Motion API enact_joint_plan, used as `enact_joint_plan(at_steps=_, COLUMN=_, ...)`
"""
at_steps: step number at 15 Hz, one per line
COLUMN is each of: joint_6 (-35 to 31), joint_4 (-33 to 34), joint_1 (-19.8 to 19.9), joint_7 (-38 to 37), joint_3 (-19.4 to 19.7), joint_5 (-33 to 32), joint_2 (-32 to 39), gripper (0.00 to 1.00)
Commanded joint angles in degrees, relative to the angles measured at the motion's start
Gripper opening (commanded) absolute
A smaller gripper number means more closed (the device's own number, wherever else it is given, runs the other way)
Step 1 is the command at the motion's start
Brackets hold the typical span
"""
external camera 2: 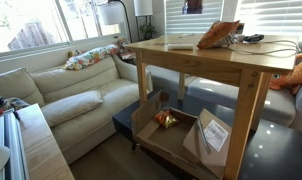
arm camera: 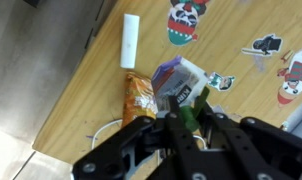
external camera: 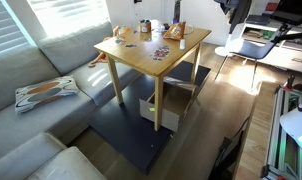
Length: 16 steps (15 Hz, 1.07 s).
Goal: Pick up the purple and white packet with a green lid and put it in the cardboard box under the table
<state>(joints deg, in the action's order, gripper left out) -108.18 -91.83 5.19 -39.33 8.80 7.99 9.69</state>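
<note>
The cardboard box stands open below, so the robot's gripper will next carry the packet past the table's edge and down over the inside of the cardboard box, to let go of its green cap (arm camera: 196,110).
In the wrist view the purple-blue and white packet (arm camera: 177,78) is held tilted in my gripper above the light wooden table (arm camera: 101,75). The two dark fingers are closed on it by its green lid. An orange-brown packet (arm camera: 139,97) shows right beside it on the left. The cardboard box (external camera: 163,112) stands on the floor under the table (external camera: 141,55) and shows in both exterior views (external camera 2: 147,116). In the exterior views the packet shows at the top edge.
A white stick-like object (arm camera: 130,40) lies near the table's edge. Cartoon stickers (arm camera: 187,22) are spread over the top. A small brown jar (external camera: 146,27) stands at the back. A sofa (external camera: 41,110) flanks the table, and a dark mat (external camera: 131,135) lies under it.
</note>
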Motion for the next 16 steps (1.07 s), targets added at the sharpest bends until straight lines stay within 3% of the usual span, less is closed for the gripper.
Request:
enact_joint_plan(at_steps=1, joint_6=-0.05, joint_4=-13.89, joint_1=0.6, joint_7=-1.64, joint_3=0.36, joint_5=-1.27, joint_2=-10.53, gripper=0.05)
enact_joint_plan(at_steps=7, joint_6=-7.76, joint_4=-32.31, joint_1=4.53, joint_7=-3.13, joint_3=1.73, joint_5=0.68, joint_2=-18.68, gripper=0.05)
enact_joint_plan(at_steps=13, joint_6=-27.56, joint_4=-47.94, joint_1=9.1, joint_7=-6.99, joint_3=4.63, joint_5=6.12, joint_2=-16.27, gripper=0.05)
enact_joint_plan(at_steps=14, joint_6=-22.54, joint_4=-43.23, joint_1=8.5, joint_7=-5.68, joint_3=3.73, joint_5=3.41, joint_2=-15.83, gripper=0.05)
enact_joint_plan(at_steps=15, joint_6=-23.91, joint_4=-44.75, joint_1=8.9, joint_7=-5.34, joint_3=4.04, joint_5=3.62, joint_2=-15.46, gripper=0.21)
enact_joint_plan(at_steps=16, joint_6=-23.91, joint_4=-44.66, joint_1=8.93, joint_7=-5.28, joint_3=4.04, joint_5=3.6, joint_2=-15.26, gripper=0.21)
